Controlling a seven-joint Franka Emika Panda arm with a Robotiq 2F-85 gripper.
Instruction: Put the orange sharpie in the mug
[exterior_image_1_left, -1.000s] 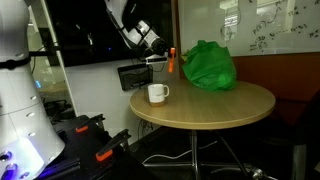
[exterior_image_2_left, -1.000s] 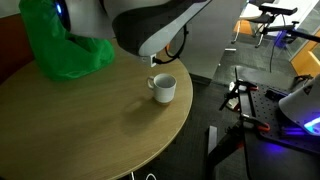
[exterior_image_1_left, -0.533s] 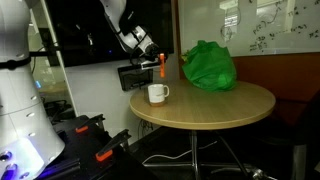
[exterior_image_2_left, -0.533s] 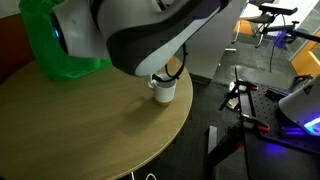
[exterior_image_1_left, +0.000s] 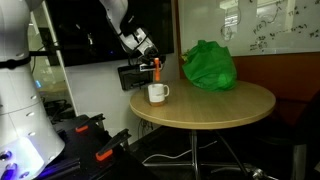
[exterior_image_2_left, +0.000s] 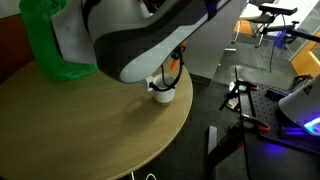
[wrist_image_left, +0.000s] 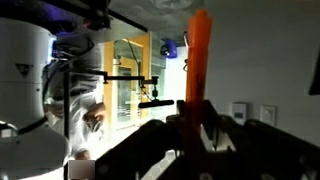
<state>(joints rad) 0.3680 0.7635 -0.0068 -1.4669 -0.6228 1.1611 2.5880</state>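
Note:
The lower end of the orange sharpie is still above the mug's rim, so my gripper should next move down toward the white mug's opening (exterior_image_1_left: 158, 86) and let go of the sharpie there.
My gripper (exterior_image_1_left: 152, 64) is shut on the orange sharpie (exterior_image_1_left: 157, 68) and holds it upright just above the white mug (exterior_image_1_left: 157, 93), which stands near the edge of the round wooden table (exterior_image_1_left: 215, 108). In the wrist view the sharpie (wrist_image_left: 198, 55) stands up between the dark jaws (wrist_image_left: 196, 115). In an exterior view the arm covers part of the mug (exterior_image_2_left: 163, 95), and the sharpie's orange (exterior_image_2_left: 172, 72) shows beside it.
A green bag (exterior_image_1_left: 208, 65) lies at the table's far side, also seen in an exterior view (exterior_image_2_left: 45, 45). A dark monitor and a small screen (exterior_image_1_left: 133, 75) stand behind the mug. Robot hardware (exterior_image_1_left: 85, 135) sits on a black stand beside the table.
My gripper has carried the sharpie from beside the green bag toward the mug and lowered it a little. The mug and bag have not moved.

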